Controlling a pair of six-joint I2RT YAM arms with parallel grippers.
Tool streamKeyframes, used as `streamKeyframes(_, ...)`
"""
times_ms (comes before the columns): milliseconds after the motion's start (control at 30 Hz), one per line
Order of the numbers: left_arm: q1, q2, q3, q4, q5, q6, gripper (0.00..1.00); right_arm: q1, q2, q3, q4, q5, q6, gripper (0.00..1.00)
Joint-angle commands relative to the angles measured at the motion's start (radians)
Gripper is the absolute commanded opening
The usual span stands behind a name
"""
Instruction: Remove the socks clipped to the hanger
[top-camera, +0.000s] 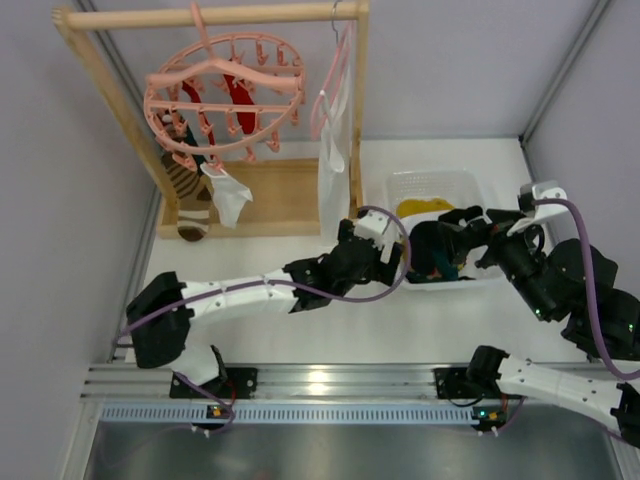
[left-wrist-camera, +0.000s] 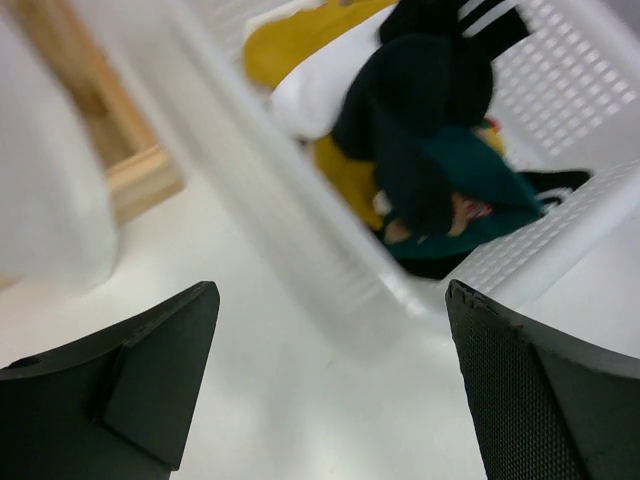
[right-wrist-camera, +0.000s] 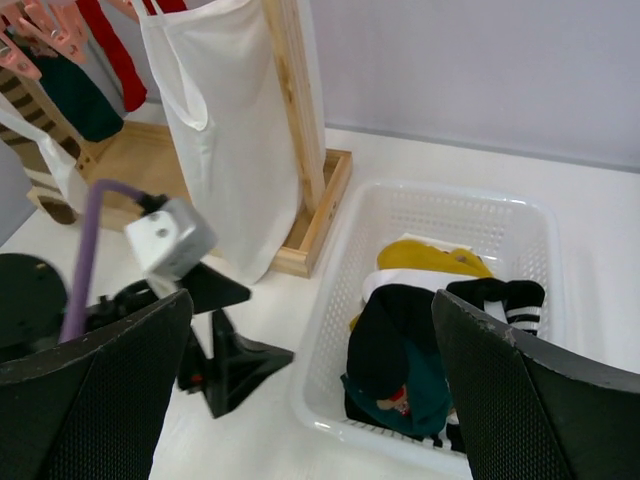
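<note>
My right gripper needs to sweep from above the basket (right-wrist-camera: 340, 280) down past the long white cloth onto the white sock's lower end (right-wrist-camera: 69, 185), since that end hangs free.
The round pink hanger (top-camera: 225, 100) hangs from the wooden rail at the back left. Clipped to it are red socks (top-camera: 238, 98), a dark teal sock (top-camera: 190, 152), a brown striped sock (top-camera: 190, 195) and a white sock (top-camera: 228, 195). The pegs (right-wrist-camera: 40, 25), a red sock (right-wrist-camera: 105, 40) and the teal sock (right-wrist-camera: 75, 95) also show in the right wrist view. My left gripper (top-camera: 392, 258) is open and empty, low over the table beside the white basket (left-wrist-camera: 300, 230). My right gripper (top-camera: 462, 232) is open and empty above the basket (right-wrist-camera: 340, 280).
The basket (top-camera: 440, 185) holds black, teal, yellow and white socks (right-wrist-camera: 400, 340). A long white cloth (top-camera: 333, 150) hangs on a slim pink hanger at the rail's right post. The wooden frame base (top-camera: 270, 195) lies left of the basket. Grey walls enclose the table.
</note>
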Motion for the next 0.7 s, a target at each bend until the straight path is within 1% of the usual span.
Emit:
streamKeyframes(0,-0.01,-0.191,-0.155,-0.15,-0.207,-0.105,0.99,0.003,0.033,-0.007,0.09,0.007,0.0,0.99)
streamKeyframes(67,-0.01,-0.265,-0.256,-0.23,-0.267,-0.157,0.99,0.003,0.043,-0.028,0.125,0.0,-0.002,0.99)
streamKeyframes(100,-0.01,-0.341,-0.286,-0.321,-0.31,-0.181,0.99,0.003,0.045,-0.041,0.18,-0.011,-0.005,1.0)
streamKeyframes(133,-0.01,-0.381,-0.312,-0.36,-0.366,-0.222,0.99,0.003,0.034,-0.085,0.221,-0.031,-0.014,0.99)
streamKeyframes(167,-0.01,-0.423,-0.362,-0.395,-0.391,-0.24,0.99,0.003,0.027,-0.116,0.263,-0.092,-0.034,0.99)
streamKeyframes(200,-0.009,-0.501,-0.379,-0.481,-0.413,-0.258,0.99,0.003,0.019,-0.151,0.324,-0.129,-0.045,0.99)
streamKeyframes(233,-0.007,-0.538,-0.39,-0.527,-0.463,-0.304,0.99,0.001,0.017,-0.212,0.42,-0.17,-0.051,0.99)
streamKeyframes(267,-0.007,-0.568,-0.392,-0.589,-0.483,-0.331,0.99,0.001,0.031,-0.229,0.451,-0.239,-0.044,0.99)
streamKeyframes(300,-0.001,-0.625,-0.386,-0.639,-0.499,-0.356,0.99,0.003,0.054,-0.234,0.467,-0.273,-0.04,0.99)
streamKeyframes(333,0.002,-0.65,-0.375,-0.751,-0.519,-0.415,0.98,0.001,0.119,-0.223,0.476,-0.309,-0.04,0.99)
streamKeyframes(367,0.009,-0.67,-0.349,-0.8,-0.546,-0.44,0.99,0.001,0.156,-0.217,0.485,-0.357,-0.043,0.99)
streamKeyframes(400,0.032,-0.699,-0.328,-0.852,-0.56,-0.465,0.99,0.001,0.192,-0.213,0.504,-0.379,-0.047,0.99)
streamKeyframes(433,0.058,-0.708,-0.27,-0.984,-0.572,-0.524,0.98,0.003,0.257,-0.217,0.568,-0.401,-0.048,1.0)
streamKeyframes(467,0.092,-0.717,-0.246,-1.014,-0.579,-0.527,0.99,0.001,0.288,-0.222,0.603,-0.43,-0.045,0.99)
streamKeyframes(500,0.165,-0.748,-0.229,-1.025,-0.57,-0.513,0.99,0.001,0.319,-0.223,0.643,-0.442,-0.039,1.0)
streamKeyframes(533,0.199,-0.768,-0.214,-1.025,-0.559,-0.467,0.98,0.001,0.38,-0.225,0.674,-0.459,-0.027,0.99)
streamKeyframes(567,0.239,-0.785,-0.185,-1.025,-0.548,-0.445,0.99,0.001,0.413,-0.22,0.749,-0.487,-0.021,0.99)
streamKeyframes(600,0.31,-0.809,-0.168,-1.029,-0.537,-0.409,0.98,0.001,0.446,-0.21,0.78,-0.504,-0.014,0.99)
streamKeyframes(633,0.342,-0.82,-0.133,-1.034,-0.531,-0.39,0.99,0.001,0.517,-0.202,0.807,-0.526,-0.001,0.99)
streamKeyframes(667,0.374,-0.831,-0.116,-1.036,-0.522,-0.37,0.98,0.003,0.554,-0.19,0.865,-0.537,0.009,0.99)
